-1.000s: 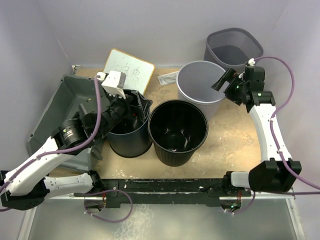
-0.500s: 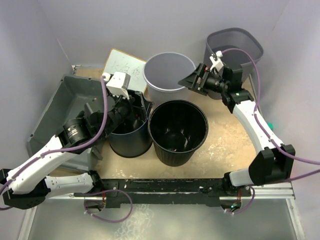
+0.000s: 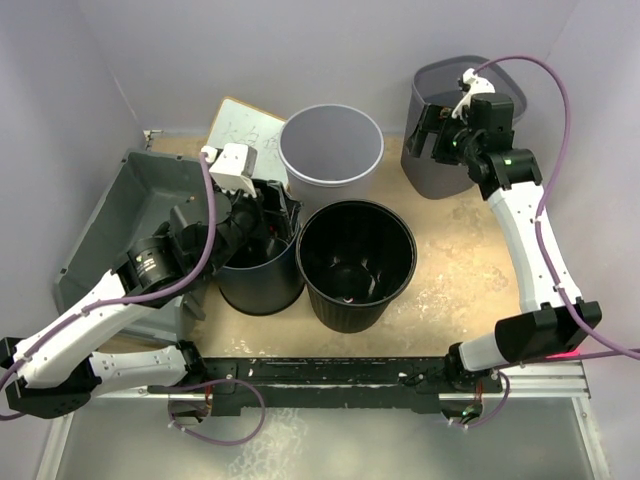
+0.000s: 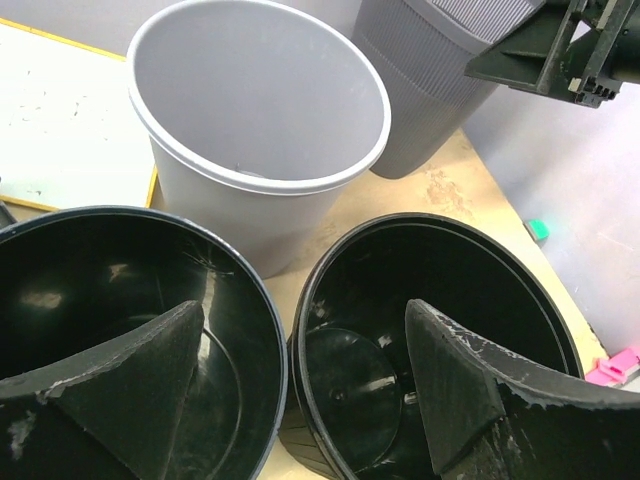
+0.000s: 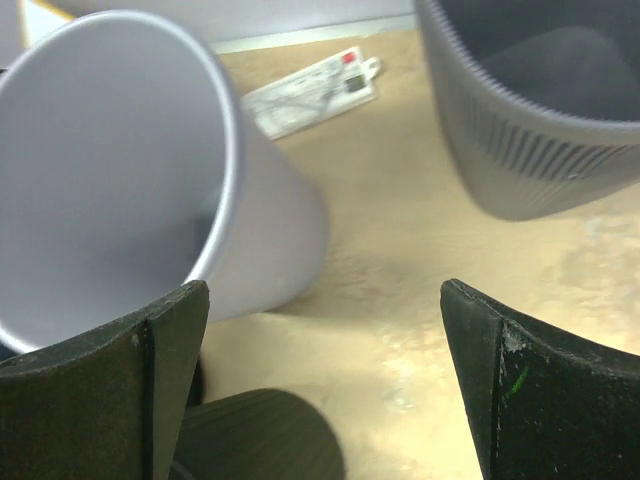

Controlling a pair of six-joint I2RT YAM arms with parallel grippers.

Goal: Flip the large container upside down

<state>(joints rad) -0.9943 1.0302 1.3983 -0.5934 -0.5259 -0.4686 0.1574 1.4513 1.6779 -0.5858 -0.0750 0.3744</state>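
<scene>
My right gripper moves outward and down onto the dark-grey bin's side rim [image 3: 415, 90] [image 5: 457, 55] next, since that rim lies outward of it and its fingers straddle only bare table.
The large container [image 3: 118, 205] is a wide grey tub at the far left of the top view, open side up, partly hidden by my left arm. It is out of both wrist views. My left gripper [image 3: 274, 212] is open and empty above the rim of a small dark bucket [image 3: 256, 275], to the right of the tub; in the left wrist view it [image 4: 305, 390] straddles the two dark buckets. My right gripper [image 3: 428, 137] is open and empty at the back right, in front of the tall dark-grey bin [image 3: 468, 95]; its wrist view shows it [image 5: 325, 390] above bare table.
A light grey round bucket [image 3: 330, 148] stands at the back centre, seen also in the wrist views [image 4: 258, 110] [image 5: 120, 170]. A black round bucket [image 3: 355, 262] [image 4: 440, 330] stands in the middle. A whiteboard [image 3: 238, 125] lies behind the buckets. A label strip [image 5: 310, 88] lies on the table.
My right gripper pushed the light grey bucket leftward, then let go of its rim and drew back to the right, near the tall bin. The left arm barely moved.
</scene>
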